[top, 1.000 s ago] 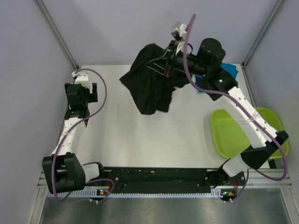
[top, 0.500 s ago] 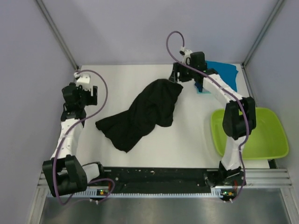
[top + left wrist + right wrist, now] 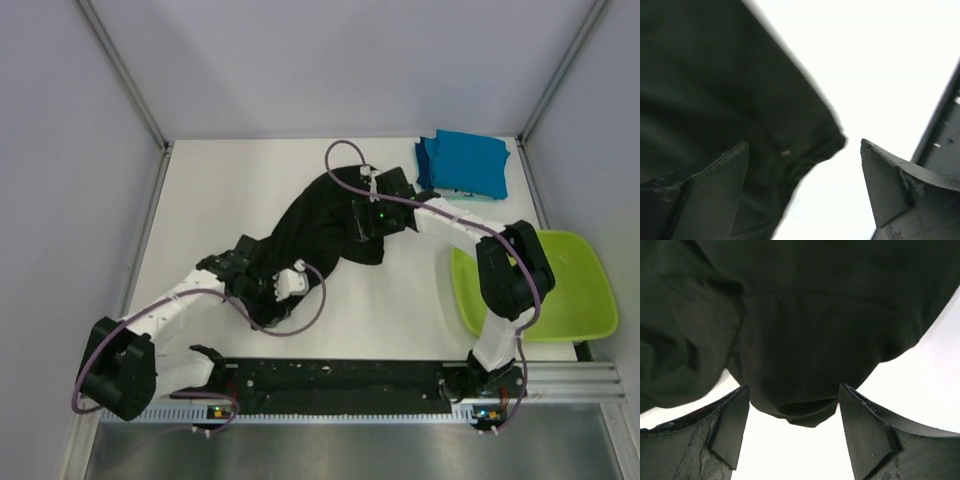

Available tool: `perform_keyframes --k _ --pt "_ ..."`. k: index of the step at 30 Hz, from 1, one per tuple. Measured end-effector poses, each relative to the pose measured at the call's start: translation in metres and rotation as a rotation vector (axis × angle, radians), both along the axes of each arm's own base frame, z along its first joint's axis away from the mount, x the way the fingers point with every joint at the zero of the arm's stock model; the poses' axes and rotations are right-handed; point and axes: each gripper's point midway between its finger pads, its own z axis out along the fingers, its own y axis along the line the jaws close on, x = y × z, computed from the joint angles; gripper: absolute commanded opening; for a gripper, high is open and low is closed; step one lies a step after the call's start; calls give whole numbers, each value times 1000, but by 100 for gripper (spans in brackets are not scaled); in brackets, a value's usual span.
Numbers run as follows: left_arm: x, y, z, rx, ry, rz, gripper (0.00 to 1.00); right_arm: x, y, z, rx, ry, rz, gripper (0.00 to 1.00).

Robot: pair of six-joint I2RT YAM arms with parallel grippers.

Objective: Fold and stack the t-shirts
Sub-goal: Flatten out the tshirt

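The rounded fold of the black t-shirt is below my right gripper, framed by its open fingers already, so the gripper needs to lower onto it and close.
A black t-shirt (image 3: 315,235) lies crumpled in a diagonal strip across the middle of the table. My right gripper (image 3: 357,226) hovers low at its far right end, open; in the right wrist view the gripper (image 3: 796,436) frames a rounded fold of the black t-shirt (image 3: 800,340) without touching it. My left gripper (image 3: 250,287) is at the shirt's near left end, open. Seen from the left wrist, the gripper (image 3: 805,187) has a corner of the shirt (image 3: 740,100) between its open fingers, the tip near the right one. Folded teal-blue t-shirts (image 3: 465,166) are stacked at the back right.
A lime-green plastic tub (image 3: 570,290) stands at the right edge, partly behind the right arm. Frame posts and grey walls border the white table (image 3: 220,190). The arms' black base rail (image 3: 330,378) runs along the near edge.
The right gripper let go of the black shirt, which dropped from the air onto the table. That gripper came down to its far end. The left arm swung in from the left side.
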Motion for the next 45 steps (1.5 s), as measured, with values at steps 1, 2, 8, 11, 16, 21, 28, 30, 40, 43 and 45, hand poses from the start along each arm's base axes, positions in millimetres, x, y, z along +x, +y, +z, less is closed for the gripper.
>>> perform_keyframes --k 1,2,8,11,16,21,28,30,40,43,45 --pt "-16 -1 -10 33 33 -48 97 -7 2 -11 -6 29 5 70" --pt "-28 -3 -18 55 56 -94 97 -12 0 -20 -13 52 0 70" --pt "-50 -12 -42 163 28 -245 34 -23 -9 -55 -47 122 -40 12" --pt "-32 -12 -42 207 -8 -199 0 -27 -16 -63 -73 132 -58 0" --pt "12 9 -35 343 -140 -52 0 -29 -31 -39 -117 78 -80 0" --pt "63 39 57 288 -340 212 0 -26 -47 69 -72 -154 -98 0" --pt "82 59 305 -31 -780 476 0 -64 -82 292 137 -669 -136 0" --pt "67 71 341 -68 -845 524 0 -92 -98 342 199 -788 -144 0" --pt "13 128 452 -157 -1079 750 0 -209 -139 467 440 -1134 -59 0" --pt "14 132 451 -140 -1084 772 0 -196 -123 450 418 -1078 -5 0" --pt "24 131 442 -100 -1072 774 0 -175 -107 429 385 -1009 30 0"
